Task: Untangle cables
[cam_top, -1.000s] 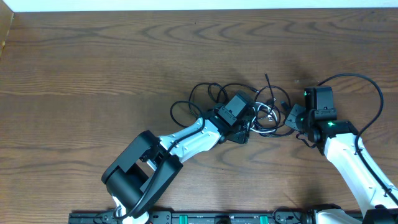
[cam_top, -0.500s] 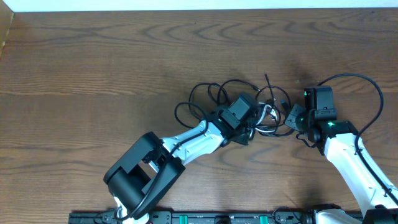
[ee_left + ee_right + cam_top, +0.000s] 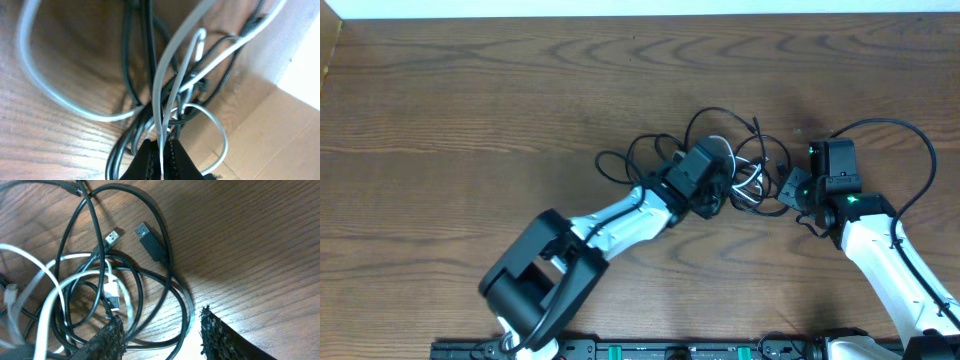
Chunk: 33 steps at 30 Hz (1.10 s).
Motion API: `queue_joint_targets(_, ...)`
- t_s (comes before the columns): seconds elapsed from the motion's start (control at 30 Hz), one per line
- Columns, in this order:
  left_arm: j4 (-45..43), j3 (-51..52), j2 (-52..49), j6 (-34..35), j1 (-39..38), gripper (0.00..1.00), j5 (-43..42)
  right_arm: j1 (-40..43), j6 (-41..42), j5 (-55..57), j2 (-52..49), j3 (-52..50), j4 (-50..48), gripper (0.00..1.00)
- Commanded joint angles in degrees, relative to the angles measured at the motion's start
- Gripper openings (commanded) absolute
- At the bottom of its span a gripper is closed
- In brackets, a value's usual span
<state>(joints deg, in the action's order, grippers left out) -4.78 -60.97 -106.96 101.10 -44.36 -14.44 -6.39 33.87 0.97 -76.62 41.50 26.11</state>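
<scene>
The bare tabletop is to the left of my left gripper in the overhead view. I need to raise the gripper over it next, pulling the white cable from black loops before letting it go.
The cables, black and white, lie tangled in loops at mid-table between my two grippers. My left gripper sits at the tangle's left side. In the left wrist view it is shut on a strand of the white cable, with black cables looped around it. My right gripper is at the tangle's right edge. It stands open low over the table, and black cable loops pass between its fingers. A black USB plug and a white plug lie just ahead.
The wooden table stretches bare to the left and the far side. A cardboard edge shows at the far left corner. The right arm's own thick black wire arcs behind it. A black rail runs along the near edge.
The left gripper has shut on the white cable and shifted toward the far side, dragging the loops that way. The right arm has stayed put, its jaws a little wider.
</scene>
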Motion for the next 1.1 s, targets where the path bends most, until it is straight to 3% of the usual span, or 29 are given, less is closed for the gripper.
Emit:
queue_joint_targets(0.0, -0.17, -0.33, 6.84, -15.17, 3.69, 0.08, -0.11, 0.24, -0.24, -2.38, -0.22, -0.2, -0.39, 0.48)
queue_joint_targets(0.23, 3.54, -0.33, 16.09, -29.7, 7.63, 0.08, -0.04, 0.17, -0.2, -18.56, -0.22, -0.2, -2.08, 0.52)
queue_joint_targets(0.57, 5.14, -0.33, 18.14, -30.12, 8.87, 0.08, -1.73, -5.11, 3.39, -25.4, -0.26, -0.22, -3.28, 0.61)
queue_joint_targets(0.77, 2.69, -0.35, 18.18, -26.51, 8.87, 0.08, -3.17, -12.72, 10.45, -19.96, -1.57, -0.24, -7.41, 0.61)
queue_joint_targets(0.97, -1.42, -0.37, 18.34, -22.8, 8.87, 0.08, -9.03, -19.45, 19.74, -9.64, -9.66, -0.24, -15.13, 0.61)
queue_joint_targets(1.07, -3.1, -0.37, 18.47, -22.84, 8.94, 0.08, -11.76, -19.91, 23.1, -5.11, -14.29, -0.24, -16.52, 0.54)
